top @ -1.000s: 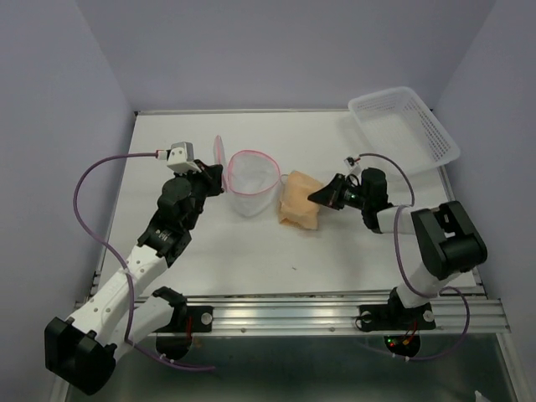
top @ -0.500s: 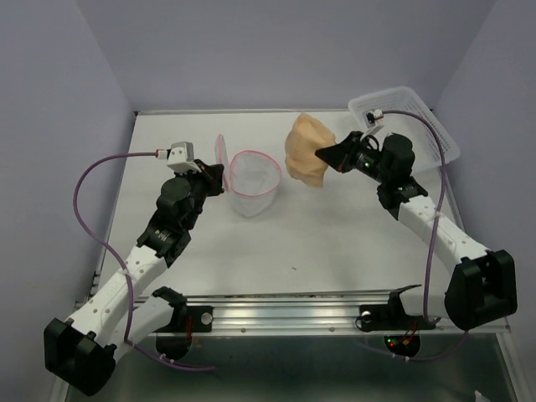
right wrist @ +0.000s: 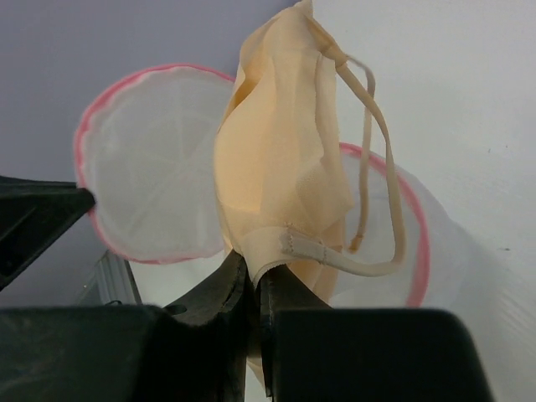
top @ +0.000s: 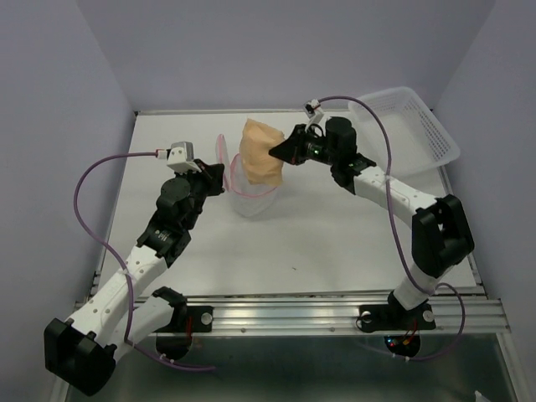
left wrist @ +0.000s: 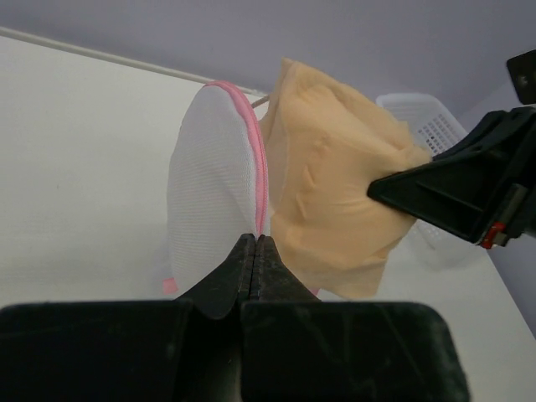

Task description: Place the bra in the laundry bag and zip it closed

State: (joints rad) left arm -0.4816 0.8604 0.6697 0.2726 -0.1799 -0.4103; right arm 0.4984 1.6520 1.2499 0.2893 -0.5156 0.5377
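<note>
My right gripper moves down and to the left in the top view next. It then releases the bra inside the bag's opening (top: 242, 184), as the bag's upright lid leaves it uncovered.
The peach bra (top: 260, 152) hangs in the air over the open mouth of the white mesh laundry bag (top: 249, 199), with my right gripper (top: 277, 152) shut on its edge band. In the right wrist view the bra (right wrist: 280, 167) dangles a loose strap over the bag's pink-rimmed opening (right wrist: 402, 243), and the round lid (right wrist: 155, 176) stands up on the left. My left gripper (top: 223, 177) is shut on the pink zipper rim of that lid (left wrist: 219, 180), holding it upright beside the bra (left wrist: 335, 197).
A white slotted plastic basket (top: 410, 126) sits at the table's back right corner. Purple walls close in the table on the left, back and right. A small dark speck (top: 293, 269) lies on the table near the front.
My right gripper has carried the bra up off the table, first toward the back, then left to above the bag's mouth. The left arm and the lid have stayed put.
</note>
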